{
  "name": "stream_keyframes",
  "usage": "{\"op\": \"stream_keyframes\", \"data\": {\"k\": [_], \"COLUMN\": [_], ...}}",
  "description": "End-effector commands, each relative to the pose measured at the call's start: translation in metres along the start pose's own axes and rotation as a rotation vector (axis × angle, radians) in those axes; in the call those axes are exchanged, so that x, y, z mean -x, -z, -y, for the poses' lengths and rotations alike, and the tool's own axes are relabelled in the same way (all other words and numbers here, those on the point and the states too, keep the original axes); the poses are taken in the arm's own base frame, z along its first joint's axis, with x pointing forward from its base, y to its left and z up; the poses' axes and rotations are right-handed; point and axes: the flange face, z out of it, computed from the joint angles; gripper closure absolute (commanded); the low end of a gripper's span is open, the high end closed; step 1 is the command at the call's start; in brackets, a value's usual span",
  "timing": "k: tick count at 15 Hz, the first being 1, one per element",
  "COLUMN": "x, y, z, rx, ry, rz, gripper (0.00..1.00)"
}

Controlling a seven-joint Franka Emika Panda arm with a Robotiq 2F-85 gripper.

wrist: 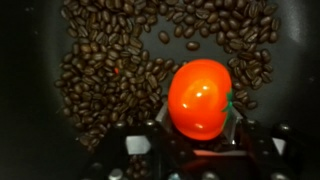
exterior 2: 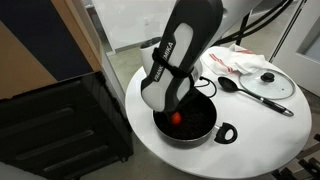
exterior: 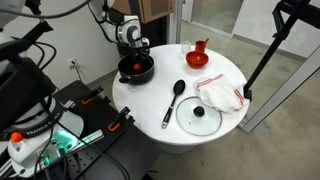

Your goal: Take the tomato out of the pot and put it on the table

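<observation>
I need to lift my gripper past the pot's rim next, move it toward the spoon, lower it and let go of the tomato, because the table between pot and spoon (exterior: 168,76) is bare.
The black pot (exterior: 150,72) stands at the table's (exterior: 215,85) edge; it shows in both exterior views (exterior 2: 207,124). The wrist view shows its dark floor (wrist: 30,60) strewn with coffee beans. The red-orange tomato (wrist: 200,95) lies inside the pot, a small red spot in both exterior views (exterior: 134,68) (exterior 2: 178,117). My gripper (wrist: 200,138) reaches down into the pot (exterior: 133,55) (exterior 2: 172,108). Its two fingers sit against the tomato's sides, closed on it. The tomato is low in the pot, at about the level of the beans.
A black spoon (exterior: 173,102), a glass lid with a black knob (exterior: 199,116), a white cloth (exterior: 220,95) and a red cup behind a red dish (exterior: 199,55) lie on the white table. The pot's side handle (exterior 2: 225,133) points to the table edge.
</observation>
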Motion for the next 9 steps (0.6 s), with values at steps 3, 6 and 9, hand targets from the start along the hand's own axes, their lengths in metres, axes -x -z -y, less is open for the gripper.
{"op": "stream_keyframes", "data": {"k": [3,6,9], "x": [-0.019,-0.039,-0.058], "y": [0.043,0.078,0.109], "z": [0.018,0.028,0.034], "rx": [-0.019,-0.046,-0.067], "ry": [-0.027,-0.052,-0.082], "rz": [0.032,-0.002,-0.049], "gripper": [0.76,0.76,0.76]}}
